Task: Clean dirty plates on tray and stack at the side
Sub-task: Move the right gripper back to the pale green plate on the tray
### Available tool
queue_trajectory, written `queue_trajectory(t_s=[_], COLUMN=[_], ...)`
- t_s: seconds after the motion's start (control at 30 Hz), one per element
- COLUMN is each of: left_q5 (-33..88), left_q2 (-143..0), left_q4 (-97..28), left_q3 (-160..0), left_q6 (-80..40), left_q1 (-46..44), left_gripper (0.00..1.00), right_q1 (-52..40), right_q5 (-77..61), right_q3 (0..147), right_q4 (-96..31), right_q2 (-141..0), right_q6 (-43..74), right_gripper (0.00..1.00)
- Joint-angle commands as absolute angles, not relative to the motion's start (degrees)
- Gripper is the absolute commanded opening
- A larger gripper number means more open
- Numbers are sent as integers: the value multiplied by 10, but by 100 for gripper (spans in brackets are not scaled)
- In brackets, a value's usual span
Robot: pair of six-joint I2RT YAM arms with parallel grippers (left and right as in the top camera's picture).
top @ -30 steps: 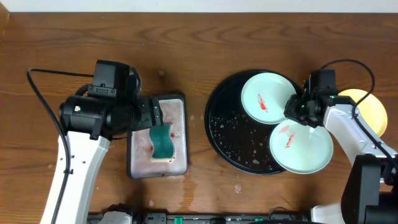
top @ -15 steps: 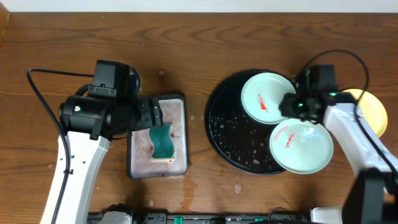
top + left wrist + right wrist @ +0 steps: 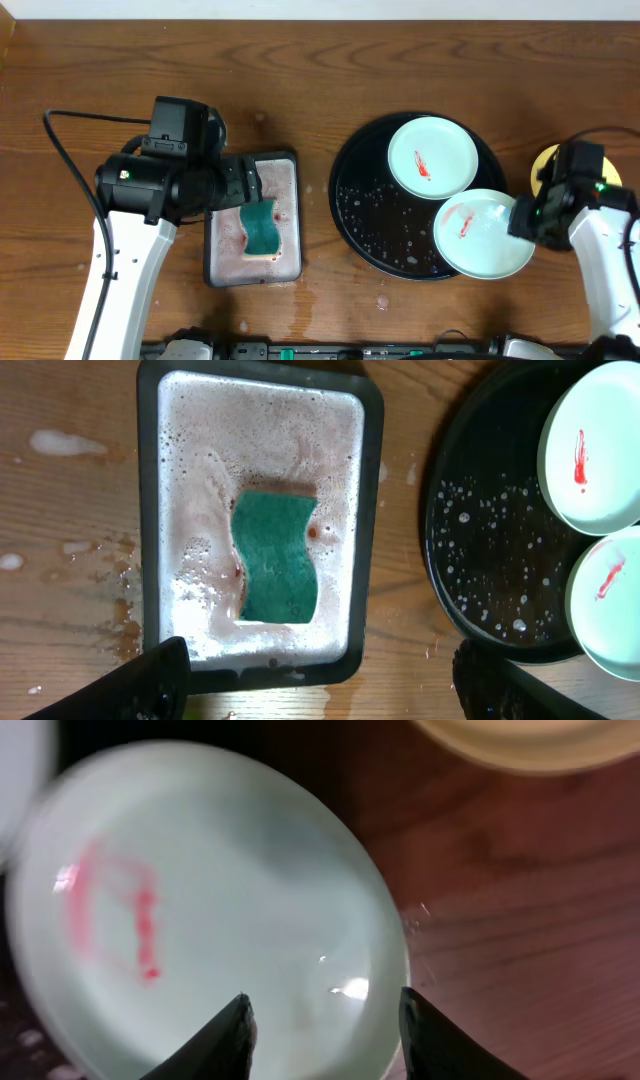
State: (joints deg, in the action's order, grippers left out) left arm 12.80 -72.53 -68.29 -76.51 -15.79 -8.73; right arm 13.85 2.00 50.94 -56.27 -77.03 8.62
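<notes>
The right gripper eases back and down onto the near plate's overhanging rim [image 3: 529, 252] [image 3: 391, 1055] next, centering it between the open fingers, as it lies by one finger.
Two pale mint plates lie on the round black tray [image 3: 350, 200]: the far one [image 3: 432, 156] and the near one [image 3: 480, 235], each with a red smear. The near plate overhangs the tray's right rim. My right gripper [image 3: 523, 216] is open at that plate's right edge. In the right wrist view its fingers [image 3: 325, 1030] straddle the rim of the plate [image 3: 200, 910]. The yellow plate [image 3: 546, 158] lies on the wood, mostly hidden by the right arm, and it also shows in the right wrist view [image 3: 520, 740]. My left gripper [image 3: 320, 690] is open and empty over the grey tray.
A rectangular grey metal tray [image 3: 290, 262] of foamy pinkish water holds a green sponge [image 3: 262, 226], which also shows in the left wrist view [image 3: 275, 555]. Water drops spot the black tray [image 3: 480, 560] and the wood near its front.
My right gripper moved from between the two mint plates, right and toward the front, to the near plate's right edge. The left arm and the sponge have not moved.
</notes>
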Motion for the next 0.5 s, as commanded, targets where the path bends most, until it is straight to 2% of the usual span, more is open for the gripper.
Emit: queue_trajectory(t_s=[0.0,0.17,0.37,0.43,0.47], left_q5=[128,128,128,128,128], left_q2=[-726,-726,-726,-726,-726], left_q4=[-683,-683,-683,-683,-683], left_q3=[-768,-768,-768,-768,-768], left_q6=[-153,-152,-152,-152,-153], left_q1=[-85,-85,-85,-85,-85], left_gripper=[84,84,84,84,84], right_q1=[154,170,174,174,174], right_q5=[36,73,69,69,68], right_q3=[491,486,458,421,413], right_q4=[-548,-571,-560,-526,-516], right_q2=[-773,-773,-773,-773,-773], right_q6=[127,177,185,204,210], right_gripper=[43,44,42,35,23])
